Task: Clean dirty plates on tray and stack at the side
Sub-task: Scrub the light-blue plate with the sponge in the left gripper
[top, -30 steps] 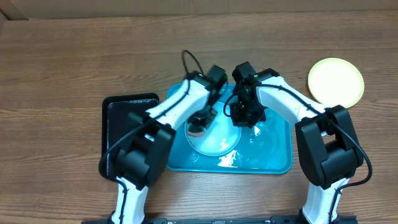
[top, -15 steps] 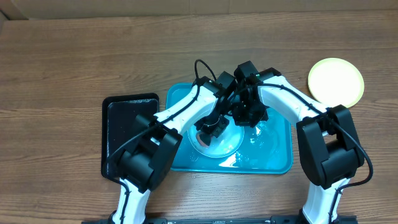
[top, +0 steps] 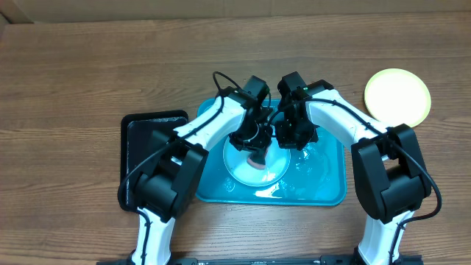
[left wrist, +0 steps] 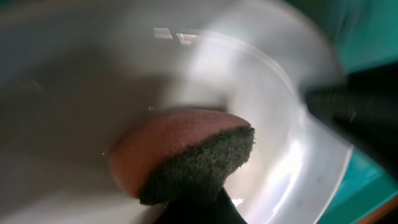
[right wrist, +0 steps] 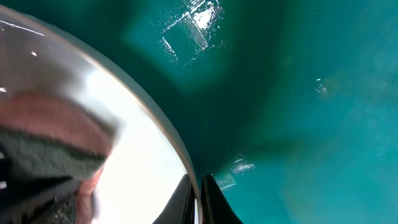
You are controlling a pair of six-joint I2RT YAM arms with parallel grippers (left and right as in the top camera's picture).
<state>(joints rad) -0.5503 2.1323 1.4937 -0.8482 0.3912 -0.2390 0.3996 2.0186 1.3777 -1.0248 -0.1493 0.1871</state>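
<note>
The inside of the plate looks clean. My left gripper should lift next, carry the sponge to the left in the overhead view and bring it down onto the black tray [top: 140, 146].
A light blue plate [top: 254, 171] lies on the turquoise tray [top: 324, 188]. My left gripper [top: 257, 151] is shut on a pink sponge with a dark scouring side [left wrist: 186, 158] and presses it on the plate's whitish inside [left wrist: 74, 99]. My right gripper [top: 288, 140] is shut on the plate's rim [right wrist: 177, 146], pinching it between both fingers [right wrist: 198, 198] above the tray floor [right wrist: 311, 93]. The sponge also shows blurred in the right wrist view [right wrist: 50, 140]. A pale yellow-green plate [top: 397, 96] sits on the table at the far right. The third plate is out of view.
A black rectangular tray [top: 143, 158] lies left of the turquoise tray. Wet glints show on the turquoise tray's floor [top: 309, 165]. Bare wooden table [top: 88, 81] surrounds the trays.
My left gripper has swept the sponge across the blue plate, from its left side to the lower middle. The right gripper has stayed on the rim.
</note>
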